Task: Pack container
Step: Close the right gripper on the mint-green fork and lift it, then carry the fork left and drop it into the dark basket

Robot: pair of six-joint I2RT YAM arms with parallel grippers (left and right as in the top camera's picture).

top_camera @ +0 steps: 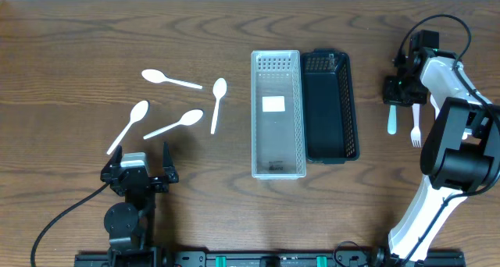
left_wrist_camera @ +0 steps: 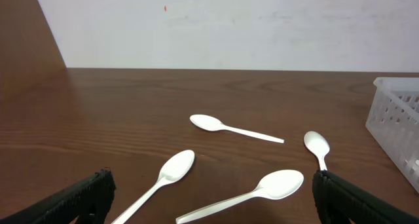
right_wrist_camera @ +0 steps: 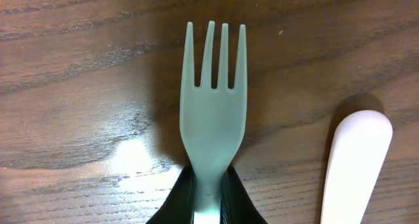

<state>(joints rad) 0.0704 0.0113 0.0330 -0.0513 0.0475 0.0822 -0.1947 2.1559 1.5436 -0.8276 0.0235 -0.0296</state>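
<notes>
I will next raise the fork [top_camera: 416,131] with my right gripper, carry it across and release it inside the empty black basket [top_camera: 330,107], which stands to the left of my gripper in the overhead view.
My right gripper [top_camera: 411,96] [right_wrist_camera: 211,201] is shut on the handle of a pale blue-green plastic fork [top_camera: 416,131] [right_wrist_camera: 211,106], low over the table at the far right. A white utensil [top_camera: 392,120] [right_wrist_camera: 357,158] lies beside it, only its rounded end visible in the right wrist view. A clear white basket [top_camera: 255,111] [left_wrist_camera: 399,116] and a black basket [top_camera: 353,103] stand side by side in the middle. Several white spoons [top_camera: 176,123] [left_wrist_camera: 262,188] lie on the left. My left gripper [top_camera: 144,170] [left_wrist_camera: 209,207] is open and empty, just short of the spoons.
The clear basket holds a small white label or card [top_camera: 273,105]. The black basket appears empty. The right arm's white links [top_camera: 457,103] stretch along the right edge. A black cable [top_camera: 62,220] trails from the left arm at the front.
</notes>
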